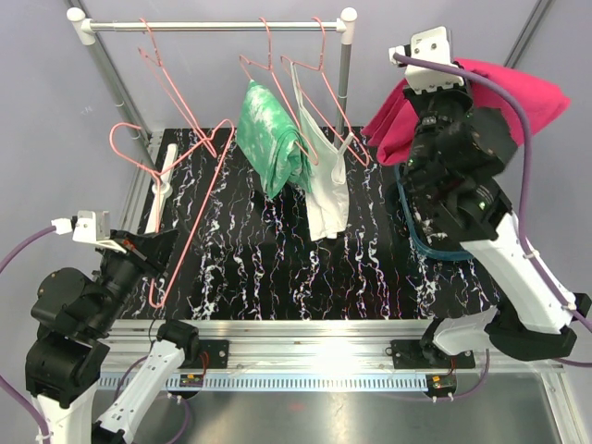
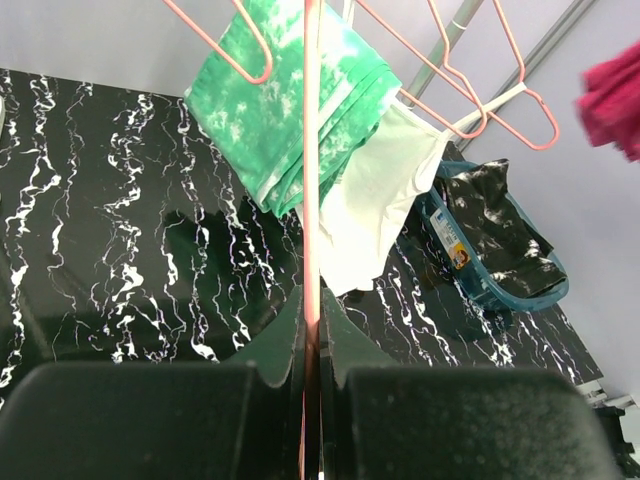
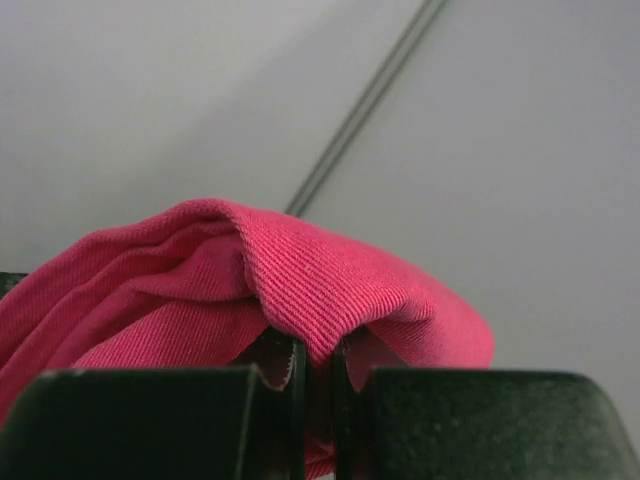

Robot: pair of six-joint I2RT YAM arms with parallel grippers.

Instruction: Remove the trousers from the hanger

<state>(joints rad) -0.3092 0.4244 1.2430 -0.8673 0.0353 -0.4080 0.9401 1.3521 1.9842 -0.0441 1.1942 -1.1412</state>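
Note:
My right gripper will go down, tilting downward, into the blue basket [image 1: 427, 230] below and let go of the fold, since the crimson trousers [image 1: 518, 92] hang clear of any hanger.
The crimson trousers [image 1: 518, 92] hang bunched from my right gripper [image 3: 318, 350], which is shut on a fold of the cloth [image 3: 330, 280] and holds it high at the right, above the basket. They are clear of any hanger and also show at the right edge of the left wrist view [image 2: 615, 100]. My left gripper [image 2: 312, 320] is shut on the wire of a bare pink hanger [image 2: 311, 150], held at the table's front left. In the top view the hanger [image 1: 199, 208] slants from my left gripper [image 1: 153, 248] up toward the rail.
A white rail [image 1: 213, 26] at the back carries a green garment [image 1: 273, 139], a white top [image 1: 326, 190] and an empty pink hanger [image 1: 166, 79]. A blue basket [image 1: 444, 245] with dark cloth stands at the right on the black marbled table [image 1: 277, 268].

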